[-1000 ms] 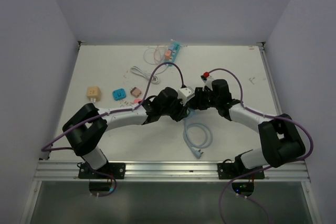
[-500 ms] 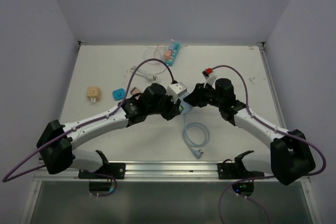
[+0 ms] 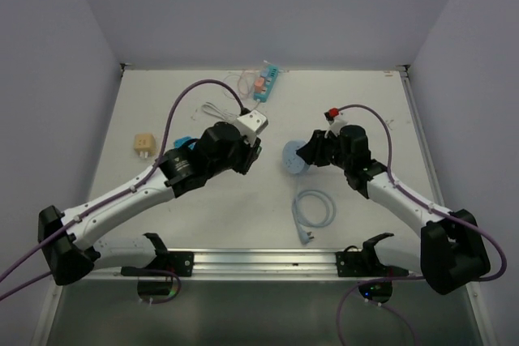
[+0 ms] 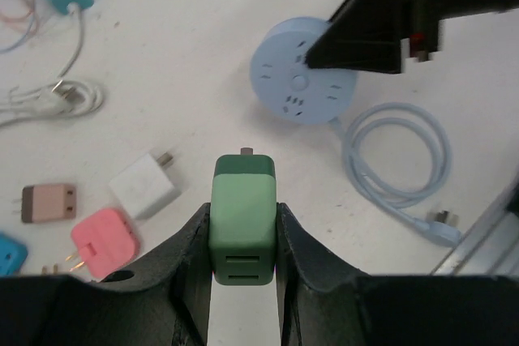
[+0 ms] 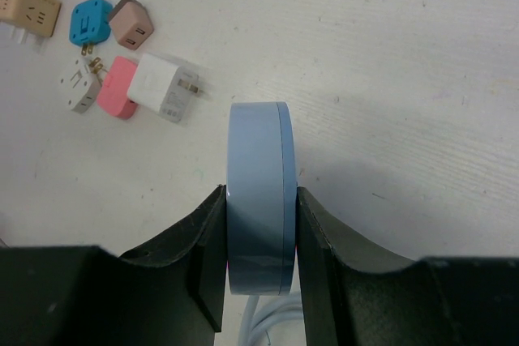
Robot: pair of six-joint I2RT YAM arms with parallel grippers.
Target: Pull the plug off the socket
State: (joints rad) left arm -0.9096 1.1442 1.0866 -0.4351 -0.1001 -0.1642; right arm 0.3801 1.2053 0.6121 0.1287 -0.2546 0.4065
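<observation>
The green plug [image 4: 242, 200] is already off the socket, so my left gripper will go down next and release it on the open tabletop beside the pink and white adapters.
My left gripper [image 4: 243, 218] is shut on a green plug [image 4: 242, 200], held above the table with its prongs pointing away from me. My right gripper [image 5: 259, 200] is shut on the rim of a round light-blue socket [image 5: 259, 168], held on edge. In the left wrist view the socket [image 4: 302, 85] faces me, well apart from the plug, with nothing plugged in. In the top view the left gripper [image 3: 248, 154] is at centre-left and the right gripper [image 3: 310, 152] holds the socket [image 3: 294, 157] at centre-right. The socket's blue cable [image 3: 313, 210] lies coiled on the table.
Loose adapters lie at the left: tan [image 3: 144, 144], blue [image 3: 182, 145], and in the left wrist view white [image 4: 144, 186], pink [image 4: 104, 241] and brown [image 4: 47, 202]. A teal power strip [image 3: 265, 83] and a white cable [image 3: 215, 111] lie at the back.
The two grippers, close together a second ago, have pulled apart. The green plug has come out of the socket; the left arm moved left with it, the right arm moved right with the socket.
</observation>
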